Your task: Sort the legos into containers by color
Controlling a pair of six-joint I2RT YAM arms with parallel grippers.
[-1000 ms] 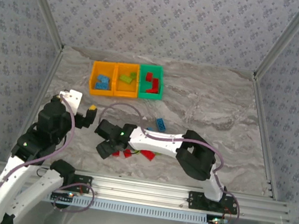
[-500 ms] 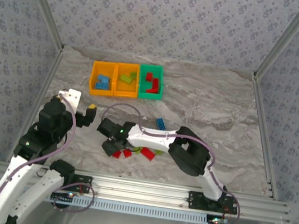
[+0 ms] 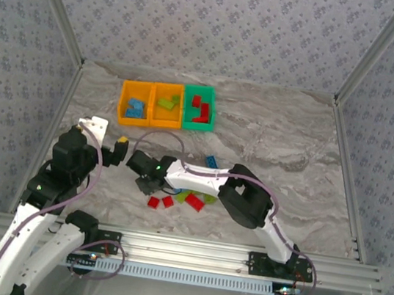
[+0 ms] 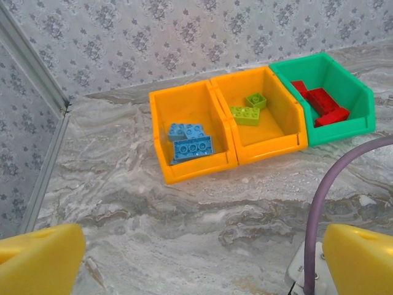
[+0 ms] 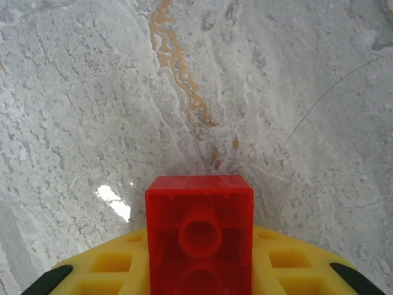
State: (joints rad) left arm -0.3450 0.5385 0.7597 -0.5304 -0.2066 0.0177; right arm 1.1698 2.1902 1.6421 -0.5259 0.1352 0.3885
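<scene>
The right gripper carries the red lego outward over the green bin (image 3: pixel 200 108) next and releases it inside, because that bin already holds the legos of the same red.
In the right wrist view, my right gripper (image 5: pixel 199 258) is shut on a red lego (image 5: pixel 199 230), seen from its hollow underside between the yellow fingers (image 5: pixel 104 273). From above, the right gripper (image 3: pixel 149 179) hangs just behind loose red legos (image 3: pixel 166 201) and lime ones (image 3: pixel 207 198); a blue lego (image 3: pixel 211 162) lies farther back. The containers stand in a row: a left orange bin (image 4: pixel 196 172) with blue legos (image 4: pixel 190 142), a middle orange bin (image 4: pixel 273 147) with lime legos (image 4: pixel 250 110), and a green bin (image 4: pixel 347 129) with red legos (image 4: pixel 319 101). My left gripper (image 3: pixel 117 152) is open and holds nothing.
The three bins (image 3: pixel 164 124) sit at the far left of the marble table. Patterned walls and metal posts enclose the table on three sides. The right arm's purple cable (image 4: pixel 319 209) loops close to the left gripper (image 4: pixel 199 267).
My right gripper closed on a red lego from the pile and drew back a little toward the far side. The left arm has barely moved.
</scene>
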